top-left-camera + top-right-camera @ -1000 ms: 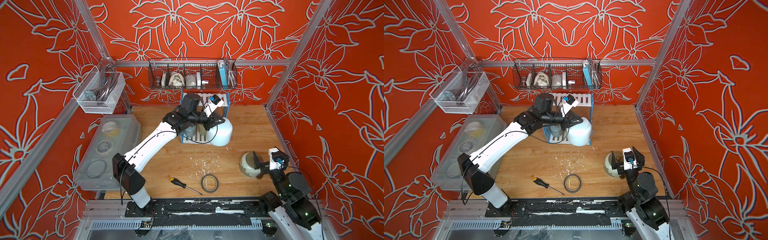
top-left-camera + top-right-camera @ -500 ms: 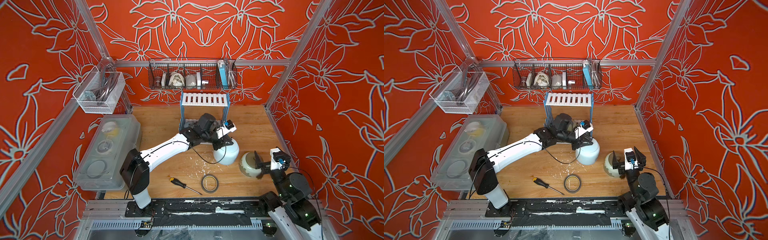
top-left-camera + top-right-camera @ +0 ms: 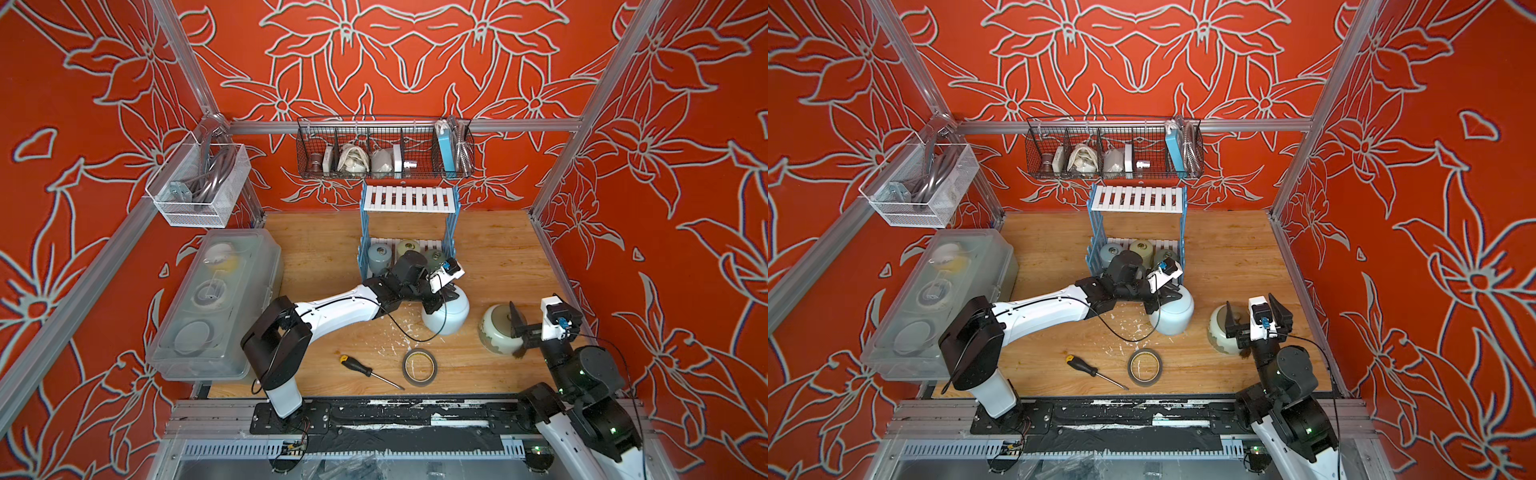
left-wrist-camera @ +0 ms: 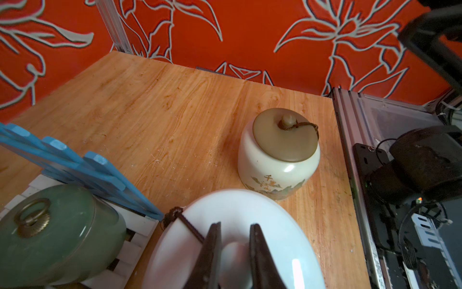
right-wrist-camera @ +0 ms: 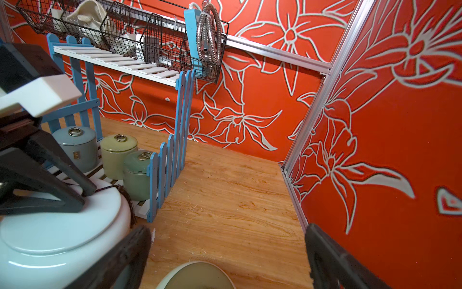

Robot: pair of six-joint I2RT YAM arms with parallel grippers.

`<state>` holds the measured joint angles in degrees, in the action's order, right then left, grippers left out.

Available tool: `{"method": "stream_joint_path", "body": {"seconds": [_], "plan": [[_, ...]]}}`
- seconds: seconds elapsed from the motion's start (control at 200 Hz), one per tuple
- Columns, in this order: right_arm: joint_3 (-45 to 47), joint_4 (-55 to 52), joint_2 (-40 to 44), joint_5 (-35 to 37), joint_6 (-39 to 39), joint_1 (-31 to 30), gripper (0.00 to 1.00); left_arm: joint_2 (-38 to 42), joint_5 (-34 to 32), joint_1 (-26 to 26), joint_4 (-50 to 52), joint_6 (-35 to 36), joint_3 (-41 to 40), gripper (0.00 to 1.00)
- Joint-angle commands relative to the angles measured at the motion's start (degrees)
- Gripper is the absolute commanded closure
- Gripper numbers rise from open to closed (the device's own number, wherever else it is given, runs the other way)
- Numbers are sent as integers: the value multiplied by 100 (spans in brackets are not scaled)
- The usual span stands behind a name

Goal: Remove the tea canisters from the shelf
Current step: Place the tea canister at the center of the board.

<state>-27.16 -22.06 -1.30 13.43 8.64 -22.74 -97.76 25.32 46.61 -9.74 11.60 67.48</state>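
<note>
The bare wood beside the cream canister is open, so next I will pull my left gripper back from the shelf [image 3: 409,199] and down onto that spot, then let go of the knob.
My left gripper [image 3: 441,297] [image 4: 235,225] is shut on the knob of the large white tea canister [image 3: 448,318] [image 3: 1173,319]. This canister is low over the wooden table, just in front of the shelf [image 3: 409,199] [image 5: 120,62]; I cannot tell if it touches the wood. The cream canister with olive lid [image 3: 496,332] [image 4: 278,155] stands on the table to its right. My right gripper [image 3: 1250,302] [image 5: 228,232] is open well above and in front of that canister, holding nothing. The shelf's lower tier holds grey-blue [image 3: 379,255], yellow-green [image 3: 407,248] and sage green [image 3: 434,257] canisters.
A grey tape roll [image 3: 419,365] and a screwdriver [image 3: 365,370] lie near the table's front edge. A clear lidded box [image 3: 216,303] fills the left side. A black wire basket [image 3: 384,149] hangs above the shelf, a white mesh basket [image 3: 199,187] on the left wall.
My left arm has carried the white canister away from the shelf, toward the front and downward, to beside the cream canister. The right arm has not moved.
</note>
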Motion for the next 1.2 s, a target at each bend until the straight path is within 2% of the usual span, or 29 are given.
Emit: {"method": "stream_joint_path", "body": {"seconds": [0.0,0.175,0.295,0.395,0.525,0.646,0.766,0.891,0.991,1.126,1.196], "plan": [[25,90,86,37,-15,51,1,4,-12,82,-1308,-147,125,100],[8,72,87,24,-13,51,1,-163,54,162,-1547,-131,-36,100],[28,102,86,24,-15,59,1,-226,-189,272,-1575,-174,-89,100],[2,69,86,24,-11,59,1,-239,-145,320,-1744,-297,-270,100],[15,91,86,38,-17,68,1,-241,-441,491,-1912,-168,-532,100],[-8,60,86,28,-8,75,1,-267,-317,515,-2134,-235,-731,100],[9,86,86,19,-20,77,1,-299,-567,644,-2160,-245,-754,100],[-18,47,91,28,-8,87,1,-335,-496,698,-2190,-344,-796,100],[-3,73,86,19,-13,95,1,-342,-773,793,-2129,-281,-854,100],[-31,42,90,27,-3,103,1,-288,-610,812,-2159,-343,-1029,100],[-19,62,86,21,-13,103,1,-277,-766,870,-2112,-307,-1063,98]]}}
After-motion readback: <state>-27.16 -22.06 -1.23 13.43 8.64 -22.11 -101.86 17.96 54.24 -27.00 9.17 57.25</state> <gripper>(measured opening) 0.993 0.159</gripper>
